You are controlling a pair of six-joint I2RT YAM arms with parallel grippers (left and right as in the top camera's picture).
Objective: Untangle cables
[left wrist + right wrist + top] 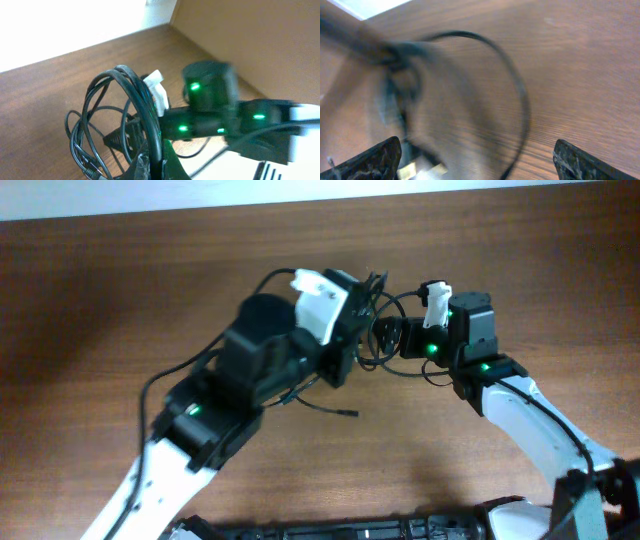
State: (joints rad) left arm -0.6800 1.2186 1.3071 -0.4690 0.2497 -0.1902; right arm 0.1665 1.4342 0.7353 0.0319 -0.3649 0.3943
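Note:
The piece of the cables goes away from my open right gripper next, and the loops hanging from it go along. My left gripper then carries it down toward the wood and releases it.
The cables (388,308) are thin black cords bunched in loops between my two grippers above the table's middle. One loose end (335,409) trails onto the wood below the left arm. In the left wrist view my left gripper (156,162) is shut on a thick strand of the cables (131,95), whose loops fan up and to the left. It shows overhead too (368,292). My right gripper (386,336) faces the bundle from the right. In the right wrist view it (477,162) is wide open, with a blurred cable loop (520,95) in front of its fingers, not gripped.
The wooden table (120,290) spreads all round the arms. The right arm's body with green lights (210,100) sits close behind the cable loops in the left wrist view. A dark strip (350,530) runs along the front edge.

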